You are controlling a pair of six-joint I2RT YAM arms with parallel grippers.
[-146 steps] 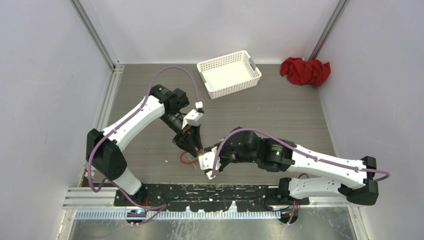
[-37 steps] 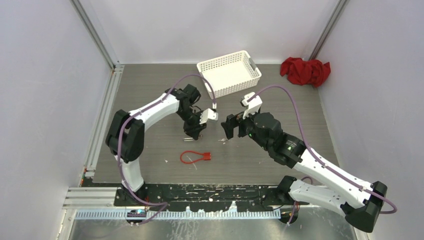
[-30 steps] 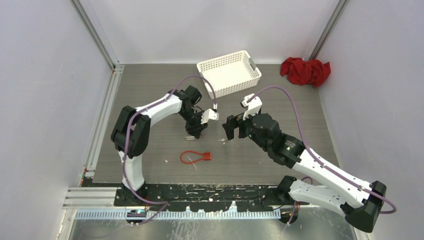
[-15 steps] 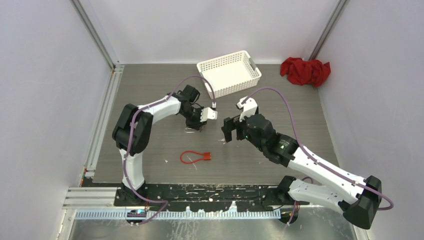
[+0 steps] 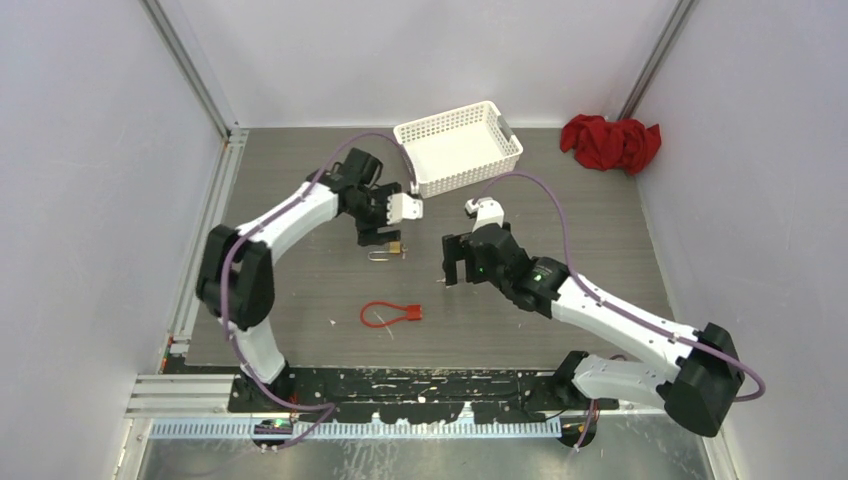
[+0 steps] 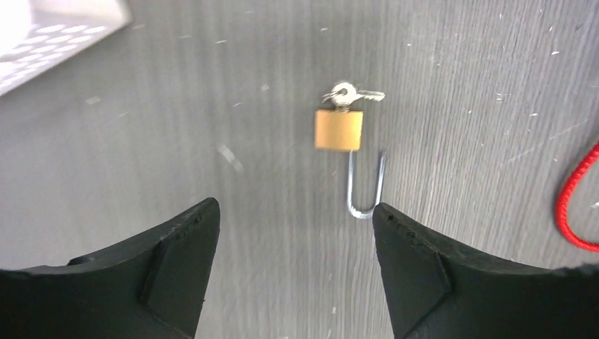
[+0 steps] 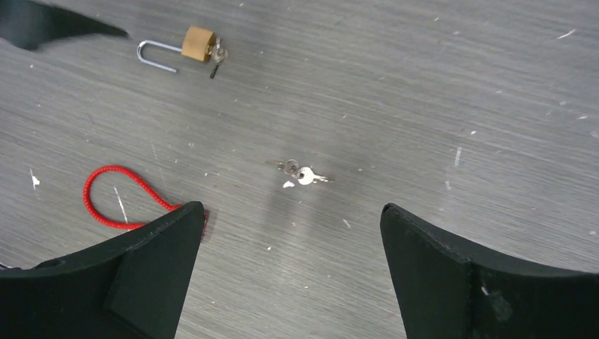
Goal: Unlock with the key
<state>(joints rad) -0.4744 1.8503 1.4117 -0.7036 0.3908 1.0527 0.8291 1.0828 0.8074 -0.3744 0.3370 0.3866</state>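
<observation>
Next, my right gripper moves back, down and left in the top view onto the small red block, since the brass padlock's shackle already stands free.
A brass padlock lies flat on the grey table, with a silver key at its keyhole end. Its steel shackle has one leg standing free beside the body. My left gripper hovers open just above and behind it, holding nothing. From above, the padlock sits just in front of the left gripper. My right gripper is open and empty over a loose bunch of keys. The padlock lies to its far left.
A red cable loop lies toward the near edge, also beside the right gripper's left finger as the cable loop. A white basket stands at the back, and a red cloth lies in the back right corner.
The left gripper has opened and drawn back toward the basket, leaving the padlock lying on the table. The right arm has shifted slightly left with its jaws wide.
</observation>
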